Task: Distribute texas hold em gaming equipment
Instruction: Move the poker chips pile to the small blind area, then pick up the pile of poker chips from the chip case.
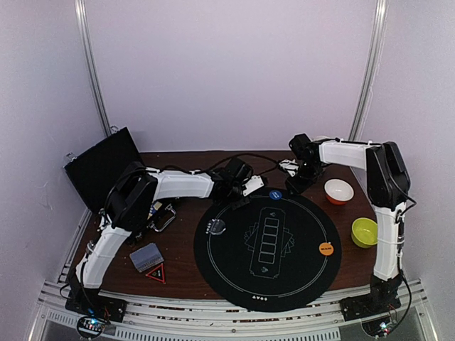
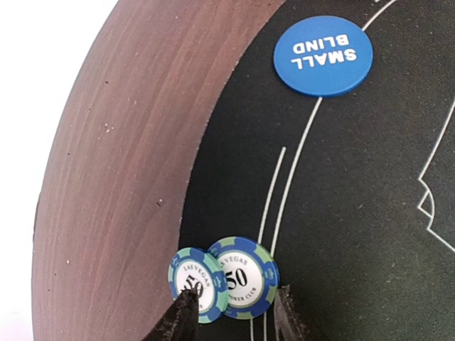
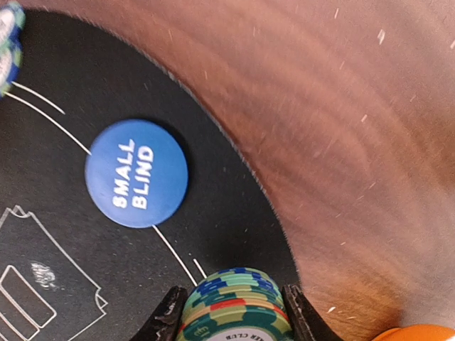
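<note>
The stack of chips still hangs above the mat's bare far rim [image 1: 293, 195] beside the SMALL BLIND button, so I will move my right gripper down onto it next and release the chips.
Two blue-and-green poker chips [image 2: 242, 275], marked 50, overlap at the black mat's [image 1: 267, 245] far left rim. My left gripper [image 2: 237, 307] brackets them: one fingertip lies across the left chip's face and the other touches the right chip's rim. My right gripper [image 3: 233, 295] is shut on a stack of stripe-edged chips [image 3: 234, 302] just above the mat's far edge, beside the blue SMALL BLIND button [image 3: 136, 172] [image 2: 323, 55] [image 1: 275, 193]. An orange button [image 1: 325, 249] and a clear button [image 1: 216, 226] lie on the mat. A grey-blue card deck [image 1: 146, 257] sits front left.
An orange bowl [image 1: 338, 190] and a green bowl [image 1: 364, 232] stand right of the mat. An open black case [image 1: 103, 170] leans at the back left. A red triangular card [image 1: 156, 273] lies by the deck. Bare brown table [image 2: 121, 177] borders the mat.
</note>
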`<state>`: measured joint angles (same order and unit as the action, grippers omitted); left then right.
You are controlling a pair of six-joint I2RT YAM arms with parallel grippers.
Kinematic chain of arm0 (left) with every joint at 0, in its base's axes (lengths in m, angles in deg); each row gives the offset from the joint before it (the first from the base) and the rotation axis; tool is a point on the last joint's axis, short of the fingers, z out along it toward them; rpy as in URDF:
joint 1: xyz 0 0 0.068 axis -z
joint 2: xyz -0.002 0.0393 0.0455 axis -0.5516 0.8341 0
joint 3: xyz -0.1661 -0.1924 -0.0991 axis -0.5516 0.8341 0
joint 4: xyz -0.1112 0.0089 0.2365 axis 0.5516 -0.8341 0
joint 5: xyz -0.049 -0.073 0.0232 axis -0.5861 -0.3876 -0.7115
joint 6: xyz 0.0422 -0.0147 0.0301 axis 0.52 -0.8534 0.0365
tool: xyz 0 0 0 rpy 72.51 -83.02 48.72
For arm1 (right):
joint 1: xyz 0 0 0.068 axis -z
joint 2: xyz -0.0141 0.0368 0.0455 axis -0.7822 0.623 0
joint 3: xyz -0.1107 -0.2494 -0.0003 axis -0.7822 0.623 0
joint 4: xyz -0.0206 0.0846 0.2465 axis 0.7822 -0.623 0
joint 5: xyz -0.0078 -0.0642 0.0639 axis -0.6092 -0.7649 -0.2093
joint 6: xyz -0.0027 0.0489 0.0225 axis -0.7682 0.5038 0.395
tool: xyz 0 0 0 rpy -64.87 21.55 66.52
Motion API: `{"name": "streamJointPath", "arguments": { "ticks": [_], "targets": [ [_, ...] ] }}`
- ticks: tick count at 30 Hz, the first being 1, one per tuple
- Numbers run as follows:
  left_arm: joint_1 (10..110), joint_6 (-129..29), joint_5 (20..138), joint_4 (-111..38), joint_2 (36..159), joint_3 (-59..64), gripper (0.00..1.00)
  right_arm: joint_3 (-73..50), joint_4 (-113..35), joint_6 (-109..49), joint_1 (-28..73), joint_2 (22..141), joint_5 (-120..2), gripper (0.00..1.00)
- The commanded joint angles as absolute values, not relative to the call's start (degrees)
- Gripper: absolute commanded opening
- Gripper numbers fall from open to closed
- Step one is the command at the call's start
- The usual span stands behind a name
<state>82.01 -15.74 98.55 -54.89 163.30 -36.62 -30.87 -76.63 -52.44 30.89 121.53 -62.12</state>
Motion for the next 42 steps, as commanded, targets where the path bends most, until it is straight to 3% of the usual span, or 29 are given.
{"name": "streamJointPath", "arguments": {
  "ticks": [1, 10, 17, 20, 26, 33, 34, 35, 36, 42],
  "targets": [
    [80.9, -16.0, 96.8, -54.9, 165.7, -38.3, 0.39, -35.1, -81.5, -49.4, 31.0, 124.9, -64.3, 0.0],
    [80.9, -20.0, 88.6, -52.7, 158.4, -35.8, 0.46, -38.7, -83.6, -49.0, 29.5, 129.1, -69.0, 0.0],
    [79.5, -22.7, 86.6, -52.3, 153.1, -32.6, 0.48, -36.2, -81.2, -48.5, 28.9, 128.9, -69.7, 0.13],
    [78.5, -24.0, 85.7, -51.3, 150.9, -30.2, 0.49, -35.6, -80.2, -48.4, 28.9, 128.6, -68.8, 0.24],
    [76.6, -25.8, 84.6, -50.6, 147.0, -26.7, 0.51, -35.4, -80.3, -48.1, 29.1, 128.3, -68.0, 0.56],
    [74.0, -28.5, 82.9, -49.8, 141.9, -22.8, 0.51, -35.9, -80.6, -47.3, 29.1, 127.8, -68.4, 0.67],
    [73.6, -29.1, 82.4, -49.4, 140.9, -22.2, 0.51, -36.1, -80.4, -47.1, 29.1, 127.5, -68.2, 0.77],
    [73.1, -29.8, 81.6, -49.1, 139.7, -21.2, 0.52, -36.2, -80.3, -47.0, 29.1, 127.2, -67.8, 0.93],
    [72.7, -30.2, 81.0, -48.8, 138.5, -20.3, 0.53, -36.4, -80.0, -46.9, 29.1, 126.7, -67.6, 0.99],
    [69.0, -38.4, 80.4, -53.1, 132.2, -17.9, 0.69, -37.9, -77.9, -47.0, 29.1, 122.1, -67.0, 1.0]
  ]
}}
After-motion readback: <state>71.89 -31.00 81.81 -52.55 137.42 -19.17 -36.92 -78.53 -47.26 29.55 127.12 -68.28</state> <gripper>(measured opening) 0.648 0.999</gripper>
